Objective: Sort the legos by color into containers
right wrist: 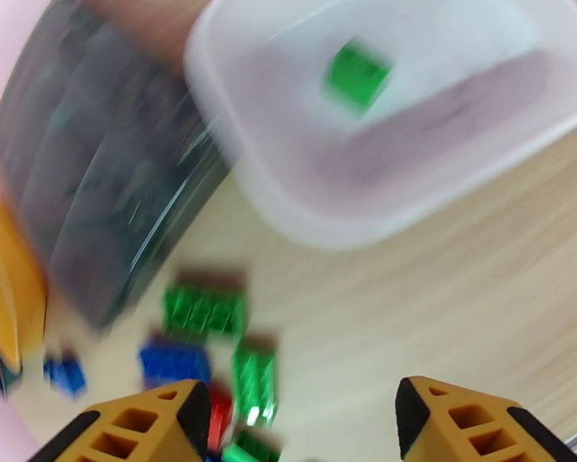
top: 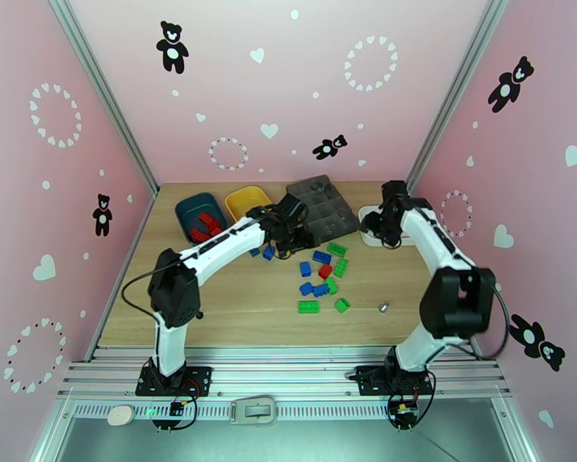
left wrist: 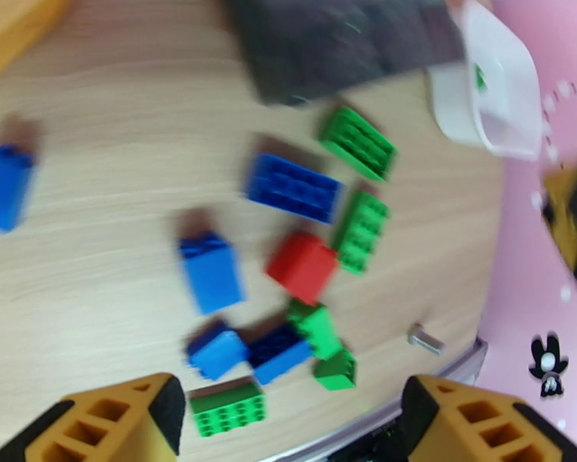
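The right gripper moves back from the green brick in the white tray next, and down onto the small green brick nearest the metal piece.
Loose legos in blue, green and red lie mid-table. In the left wrist view a red brick sits among blue and green ones. The teal-blue tray holds red bricks. Beside it stands the yellow tray. One green brick lies in the white tray. My left gripper hangs open above the pile, nothing between its fingers. My right gripper is open too, just in front of the white tray.
A dark grey compartment tray sits between the yellow and white trays. A small metal piece lies right of the pile. Two blue bricks rest under the left arm. Pink walls close in the table.
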You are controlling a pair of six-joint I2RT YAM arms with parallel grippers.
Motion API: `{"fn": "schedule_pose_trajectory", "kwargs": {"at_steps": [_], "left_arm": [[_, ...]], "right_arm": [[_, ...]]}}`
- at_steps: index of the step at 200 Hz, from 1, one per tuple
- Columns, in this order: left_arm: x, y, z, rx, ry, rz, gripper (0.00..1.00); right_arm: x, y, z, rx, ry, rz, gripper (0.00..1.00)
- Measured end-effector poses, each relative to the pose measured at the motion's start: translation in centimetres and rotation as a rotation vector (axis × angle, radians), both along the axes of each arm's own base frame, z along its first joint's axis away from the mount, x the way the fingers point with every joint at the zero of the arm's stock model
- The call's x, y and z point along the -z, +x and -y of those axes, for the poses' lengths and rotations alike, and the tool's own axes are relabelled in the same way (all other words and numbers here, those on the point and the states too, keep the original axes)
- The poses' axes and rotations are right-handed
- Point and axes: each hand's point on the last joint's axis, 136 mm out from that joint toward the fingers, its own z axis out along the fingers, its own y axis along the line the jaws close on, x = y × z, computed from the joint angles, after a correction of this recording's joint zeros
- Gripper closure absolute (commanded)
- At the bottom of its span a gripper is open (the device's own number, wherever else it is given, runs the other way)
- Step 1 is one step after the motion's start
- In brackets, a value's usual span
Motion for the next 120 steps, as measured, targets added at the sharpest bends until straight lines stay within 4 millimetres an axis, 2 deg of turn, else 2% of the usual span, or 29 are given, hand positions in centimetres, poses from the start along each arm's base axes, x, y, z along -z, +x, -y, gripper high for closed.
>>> {"fn": "schedule_pose_trajectory", "kwargs": {"at_steps": [24, 40, 78, 103, 120], "left_arm": [[0.4, 0.0, -2.2, -0.059, 0.035, 0.004, 0.2], [0.9, -0.4, -3.1, -0.08, 0.058, -0.001, 0.2], [2.4, -1.9, -5.0, -0.121, 0.092, -0.024, 0.2], [2.7, -2.5, -5.8, -0.143, 0.098, -0.028, 0.2], [2.7, -2.6, -6.0, -0.15, 0.102, -0.025, 0.2]], "right_arm": [[2.1, -4.2, -4.0, -0.11, 0.023, -0.072, 0.33], [4.2, -7.5, -5.4, -0.142, 0.028, -0.145, 0.35], [7.1, -14.6, -6.1, -0.142, 0.038, -0.249, 0.4], [8.8, -17.9, -6.2, -0.139, 0.033, -0.294, 0.41], [9.8, -19.2, -6.4, -0.14, 0.024, -0.327, 0.41]]}}
